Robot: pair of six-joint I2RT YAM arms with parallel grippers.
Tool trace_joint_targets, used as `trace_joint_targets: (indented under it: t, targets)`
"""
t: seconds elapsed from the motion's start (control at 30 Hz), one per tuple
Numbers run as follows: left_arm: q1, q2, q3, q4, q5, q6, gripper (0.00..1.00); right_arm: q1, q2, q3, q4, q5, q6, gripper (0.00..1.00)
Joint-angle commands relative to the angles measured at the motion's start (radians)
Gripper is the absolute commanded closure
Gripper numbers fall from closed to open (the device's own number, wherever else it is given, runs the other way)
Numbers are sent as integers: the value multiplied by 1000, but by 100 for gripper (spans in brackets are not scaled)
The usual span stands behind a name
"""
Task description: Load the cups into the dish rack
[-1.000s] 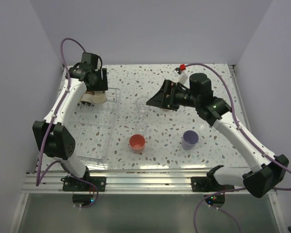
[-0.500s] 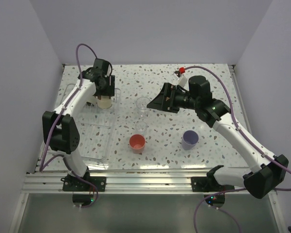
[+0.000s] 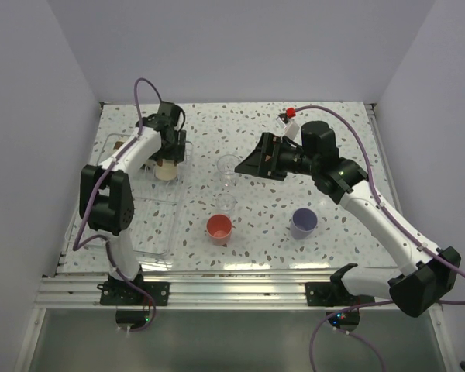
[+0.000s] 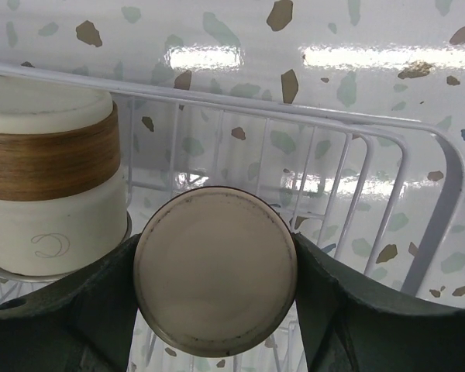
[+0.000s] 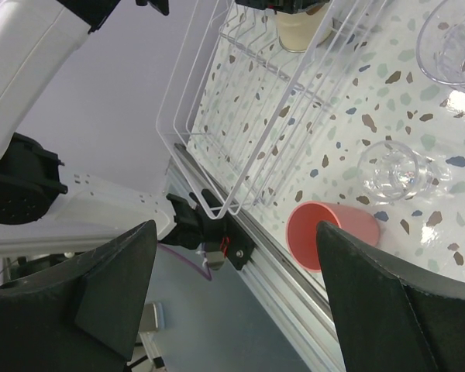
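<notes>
I need to move my right gripper to the left in the top view and down next, onto the rack-side rim of the far clear cup [image 3: 218, 163] [image 5: 419, 45], because the cup's opening faces up.
My left gripper [image 3: 169, 152] is shut on a cream cup [image 3: 165, 170] at the far right corner of the dish rack [image 3: 143, 225]. In the left wrist view the fingers clamp the cup's round base [image 4: 215, 271], over the rack's ribs [image 4: 349, 178]. Another cream cup with a brown band [image 4: 50, 194] stands upside down beside it. Two clear cups [image 3: 228, 166] [image 3: 225, 203], a coral-red cup [image 3: 219, 227] and a lavender cup [image 3: 304, 222] stand on the table. My right gripper [image 3: 249, 164] is open and empty, just right of the far clear cup.
The right wrist view shows the coral cup [image 5: 333, 232], both clear cups [image 5: 395, 172] [image 5: 457, 43], the rack's rim [image 5: 217, 116] and the table's front rail [image 5: 294, 248]. White walls enclose the speckled table [image 3: 356, 155].
My left gripper has lowered the cream cup at the rack's far right corner. My right arm has barely moved.
</notes>
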Motion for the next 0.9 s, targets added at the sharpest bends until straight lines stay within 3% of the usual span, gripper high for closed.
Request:
trace_joint_targets:
  t: [0.0,0.03,0.07,0.27,0.43,0.47,0.5,0.87]
  targets:
    - [-3,16,2,47,-42,21,91,-3,-7,-3,18,21,-21,14]
    - [-3,19,3,52,-41,18,85,-1,-6,-3,18,22,-22,14]
    - [-2,21,5,58,-36,15,70,-1,-4,-3,18,22,-22,14]
    - [-2,33,43,55,-28,9,38,-3,5,-9,27,22,-21,14]
    - [-2,37,115,32,-28,9,20,-3,4,-19,41,19,-13,14]
    - [-2,39,126,21,-28,9,5,-3,4,-20,43,21,-12,14]
    - [-2,36,138,16,-30,9,0,-1,4,-22,46,19,-11,14]
    - [-2,-32,270,-68,-50,-8,0,-3,-4,-28,26,47,-28,14]
